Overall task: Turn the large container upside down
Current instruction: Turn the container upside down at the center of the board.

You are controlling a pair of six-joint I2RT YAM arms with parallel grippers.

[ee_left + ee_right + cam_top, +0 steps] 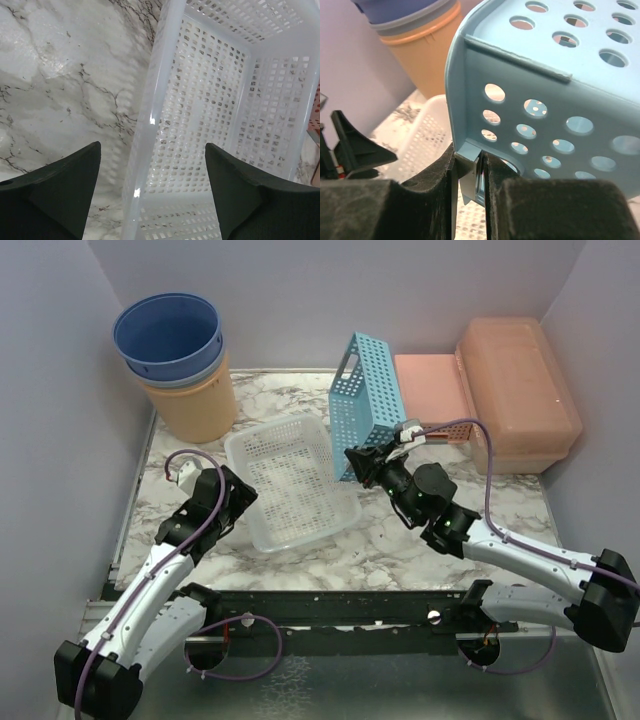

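Note:
My right gripper moves down and outward next, turns the tipped basket opening-down and releases it, since the tabletop beside the pink box lies below and outward.
The large container [520, 390], a peach-orange lidded box, stands at the back right against the wall, with neither gripper touching it. My right gripper [358, 462] [470, 165] is shut on the rim corner of a blue perforated basket [368, 400] [560, 100], which is tipped up on its side in the middle. My left gripper [240, 502] [152, 150] is open, and its fingers straddle the left rim of a white perforated basket [290, 480] [210, 100] without touching it.
A flat pink box [435, 388] lies between the blue basket and the large container. An orange bucket [195, 405] [420, 45] with blue buckets [168, 335] nested in it stands at the back left. Grey walls close in three sides.

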